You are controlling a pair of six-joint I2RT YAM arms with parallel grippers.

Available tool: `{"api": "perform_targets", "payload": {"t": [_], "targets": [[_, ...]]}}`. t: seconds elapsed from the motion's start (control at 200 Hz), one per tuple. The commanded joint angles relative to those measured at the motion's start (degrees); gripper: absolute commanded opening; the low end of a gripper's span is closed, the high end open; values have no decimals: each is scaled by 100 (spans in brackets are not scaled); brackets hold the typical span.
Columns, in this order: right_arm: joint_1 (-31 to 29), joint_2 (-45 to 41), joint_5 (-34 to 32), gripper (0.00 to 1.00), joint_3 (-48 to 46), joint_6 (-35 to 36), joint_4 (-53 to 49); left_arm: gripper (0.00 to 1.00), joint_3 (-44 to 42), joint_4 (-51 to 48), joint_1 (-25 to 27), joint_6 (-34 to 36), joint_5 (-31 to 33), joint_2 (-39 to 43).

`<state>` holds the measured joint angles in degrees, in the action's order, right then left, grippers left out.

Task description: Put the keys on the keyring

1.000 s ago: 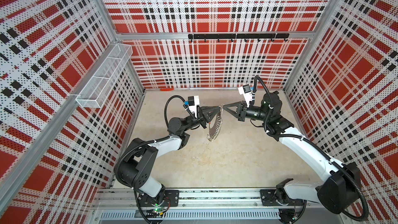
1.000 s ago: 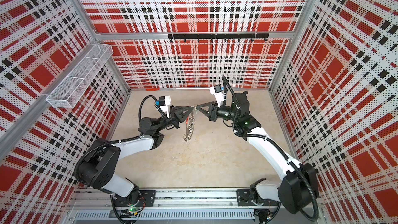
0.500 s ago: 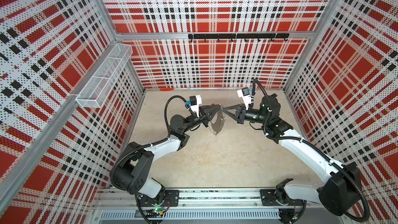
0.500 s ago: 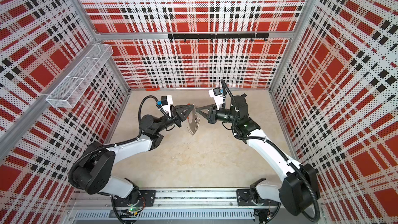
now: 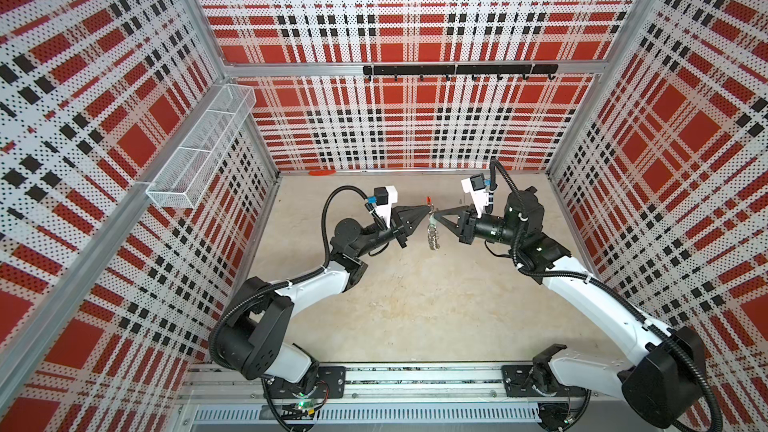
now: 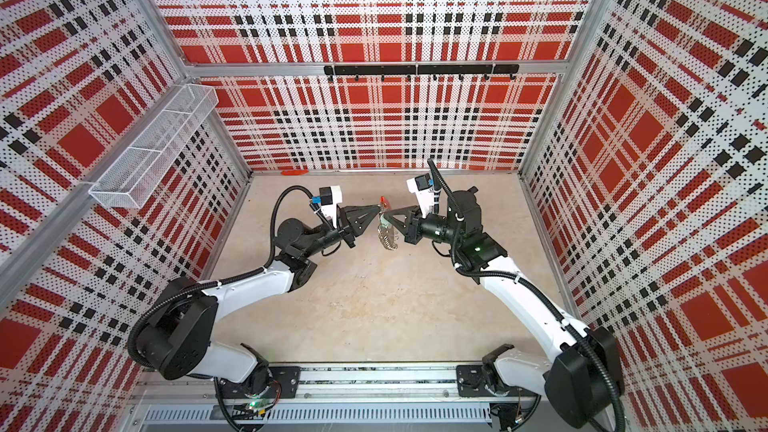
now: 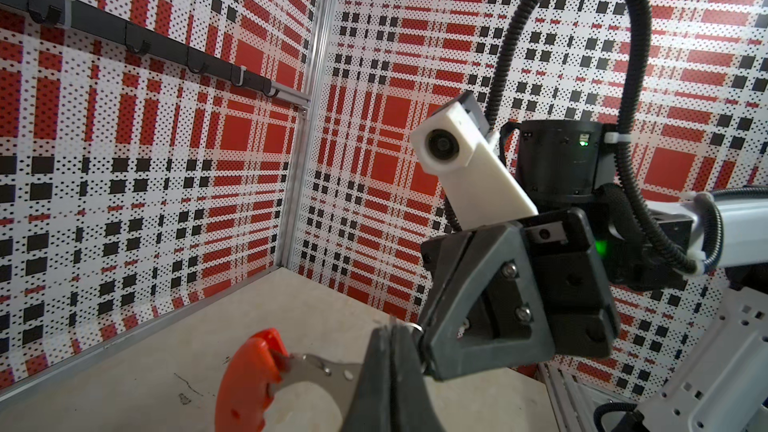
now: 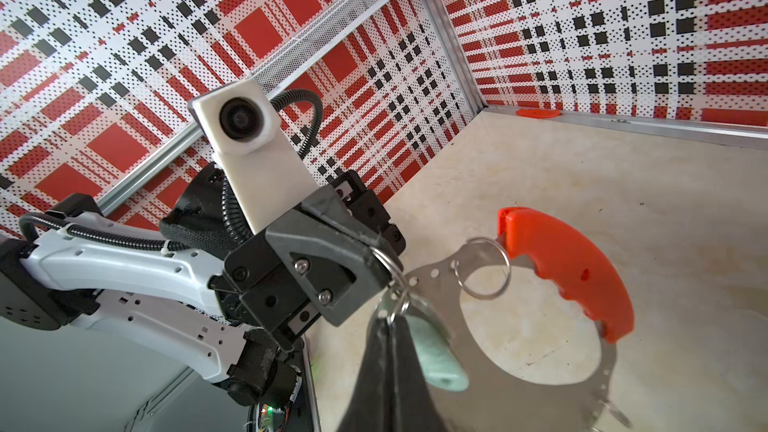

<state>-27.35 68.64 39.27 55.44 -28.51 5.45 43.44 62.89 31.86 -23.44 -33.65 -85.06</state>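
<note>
I need to move the keys away from the keyring next with my right gripper and lower them onto the beige floor below to let go of the ring end of the keys, because that floor is empty.
In both top views the keyring [image 5: 433, 236] [image 6: 386, 236] hangs above the floor between the two gripper tips, its red section [image 5: 427, 200] uppermost. My left gripper [image 5: 427, 211] [image 7: 390, 336] is shut on the keyring's metal band [image 7: 324, 367], next to the red section [image 7: 245, 380]. My right gripper [image 5: 436, 214] [image 8: 388, 322] meets it tip to tip, shut on the small ring end of the keys. The pale teal tag [image 8: 436, 359] lies beside my right fingers, against the band [image 8: 519, 401]. The dark key itself is hidden. One wire loop [image 8: 484, 268] hangs by the red section [image 8: 573, 272].
A white wire basket [image 5: 199, 147] is fixed on the left wall. A black hook rail [image 5: 457, 70] runs along the back wall. A small orange piece [image 5: 322, 173] lies at the foot of the back wall. The beige floor [image 5: 415, 305] spreads below both arms.
The hoop has turned: half a second ago it showed broad, now it hangs narrow and edge-on below the tips. Both grippers stay shut, tip to tip, in nearly the same place.
</note>
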Motion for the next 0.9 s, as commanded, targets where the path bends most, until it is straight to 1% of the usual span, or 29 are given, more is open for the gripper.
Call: {"api": "perform_targets", "payload": {"t": [0.0,0.266,0.446,0.501,0.586,0.691,0.812,0.892], "targets": [[-103,-367,9,0,-7,287,-173,0,169,-188,-109,112,486,42],[-36,-387,-676,0,-48,450,-585,0,182,-199,-108,70,387,51],[84,-190,-1563,0,-659,569,-1027,0,131,-274,-106,119,383,112],[120,-71,-1724,0,-935,507,-1070,0,104,-295,-109,142,379,137],[185,206,-1930,0,-1328,326,-1055,0,68,-301,-109,151,368,155],[293,738,-1989,0,-1646,124,-797,0,50,-307,-98,140,344,147],[498,1466,-1936,0,-1653,15,-522,0,38,-312,-74,105,306,155],[650,1959,-1970,0,-1487,3,-477,0,-8,-319,-74,94,311,194]]}}
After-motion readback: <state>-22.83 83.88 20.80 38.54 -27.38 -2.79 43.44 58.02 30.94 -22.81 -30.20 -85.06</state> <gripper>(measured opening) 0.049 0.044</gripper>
